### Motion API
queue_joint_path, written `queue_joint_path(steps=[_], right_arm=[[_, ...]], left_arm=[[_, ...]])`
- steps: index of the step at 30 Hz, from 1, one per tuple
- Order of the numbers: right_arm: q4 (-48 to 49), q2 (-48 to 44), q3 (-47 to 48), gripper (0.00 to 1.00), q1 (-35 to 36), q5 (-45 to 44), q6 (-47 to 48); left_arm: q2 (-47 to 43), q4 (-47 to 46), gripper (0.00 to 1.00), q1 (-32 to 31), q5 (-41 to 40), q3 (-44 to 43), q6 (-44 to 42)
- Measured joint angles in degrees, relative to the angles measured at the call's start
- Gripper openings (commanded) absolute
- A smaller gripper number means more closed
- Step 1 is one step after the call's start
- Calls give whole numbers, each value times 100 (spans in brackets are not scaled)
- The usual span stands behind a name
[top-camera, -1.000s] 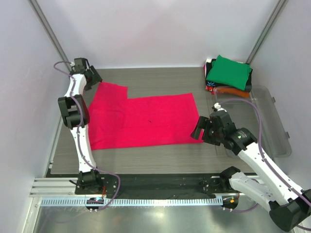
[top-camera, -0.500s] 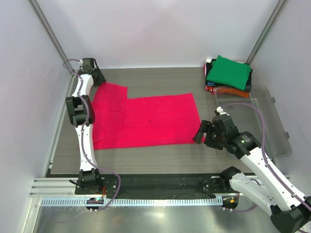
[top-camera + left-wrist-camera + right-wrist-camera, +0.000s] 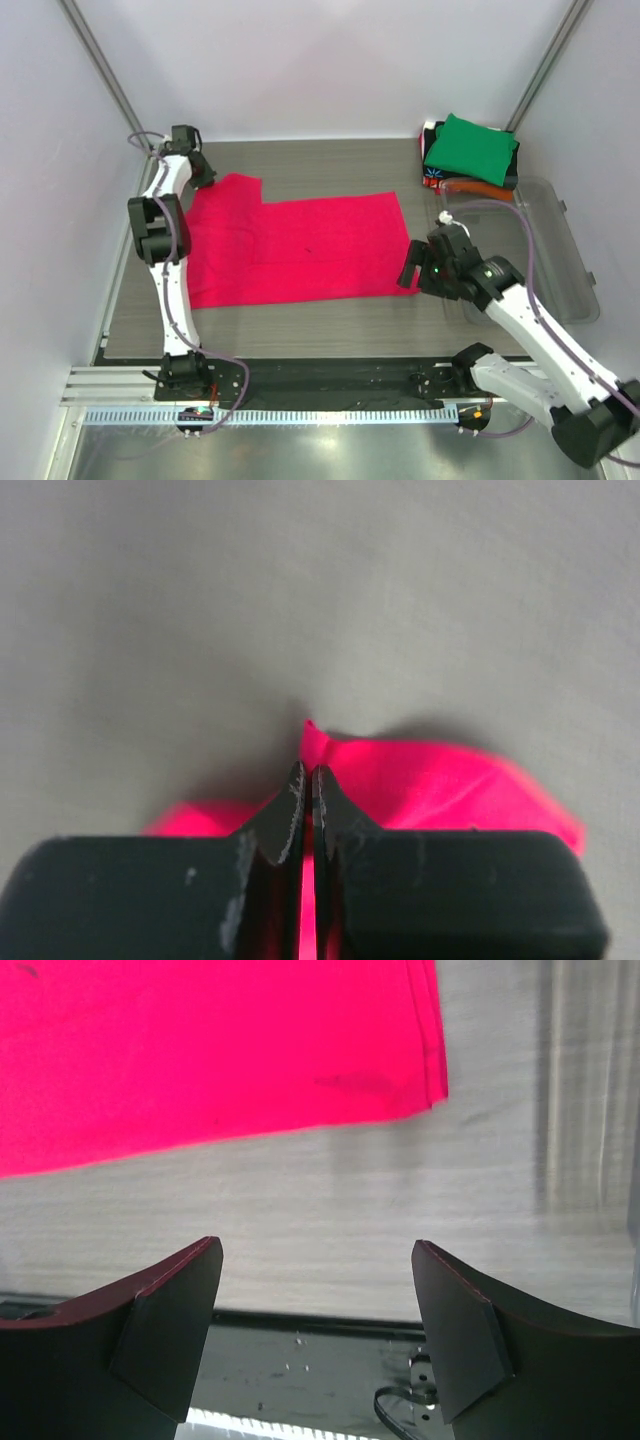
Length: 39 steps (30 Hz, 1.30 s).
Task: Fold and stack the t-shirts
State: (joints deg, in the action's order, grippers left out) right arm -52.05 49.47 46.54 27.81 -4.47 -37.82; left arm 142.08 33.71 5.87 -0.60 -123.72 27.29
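Note:
My right gripper should next move outward along the t-shirt's edge and down onto its far corner by the folded stack [image 3: 394, 196], as my left gripper pinches the opposite end.
A crimson-pink t-shirt [image 3: 300, 250] lies spread flat on the grey table. My left gripper [image 3: 204, 178] is at its far left corner, by the sleeve. In the left wrist view that gripper [image 3: 308, 775] is shut on a pinched fold of the pink t-shirt [image 3: 430, 790], with cloth showing between the fingers. My right gripper [image 3: 408, 270] hovers at the shirt's near right corner. In the right wrist view it [image 3: 315, 1260] stands open and empty above bare table, just short of the pink t-shirt [image 3: 200, 1050]. Folded t-shirts [image 3: 470, 150], green on top, are stacked at the back right.
A clear plastic bin [image 3: 560, 250] stands along the right side, beside my right arm; its edge [image 3: 590, 1110] shows in the right wrist view. The black mounting rail [image 3: 330, 375] runs along the near edge. Walls close in on the left, back and right.
My left gripper has shut on the shirt's far left corner after standing open there. The right gripper has shifted only slightly and stays open.

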Motion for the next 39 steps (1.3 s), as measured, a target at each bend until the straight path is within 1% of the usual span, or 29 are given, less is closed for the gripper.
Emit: queue_joint_path(steps=[4, 10, 13, 17, 20, 21, 24, 32, 35, 39], right_arm=[[243, 1222, 813, 82, -2, -238, 173], [636, 3541, 2723, 82, -210, -304, 487], [782, 4481, 3593, 78, -511, -284, 603], [778, 5490, 4564, 76, -946, -295, 702], [767, 6146, 5248, 74, -1132, -356, 809], [785, 6360, 5453, 72, -1163, -374, 844], [787, 7020, 6035, 70, -1211, -398, 962], [765, 8605, 7165, 61, -1338, -516, 1121], [717, 8924, 7423, 58, -1384, -625, 1167], [723, 9038, 7720, 55, -1419, -778, 1224]], left_arm=[[-1342, 238, 0, -46, 125, 1576, 221], [-3611, 299, 0, -61, 584, 3650, 271], [-4336, 356, 0, -68, 774, 4426, 219], [-4795, 496, 0, -92, 896, 5213, 79], [-4887, 605, 0, -116, 901, 5458, -35], [-4900, 621, 0, -125, 898, 5477, -57], [-4920, 605, 0, -136, 903, 5477, -79], [-4948, 601, 0, -136, 929, 5475, -101], [-4957, 603, 0, -136, 957, 5475, -101], [-4983, 601, 0, -136, 992, 5475, -101]])
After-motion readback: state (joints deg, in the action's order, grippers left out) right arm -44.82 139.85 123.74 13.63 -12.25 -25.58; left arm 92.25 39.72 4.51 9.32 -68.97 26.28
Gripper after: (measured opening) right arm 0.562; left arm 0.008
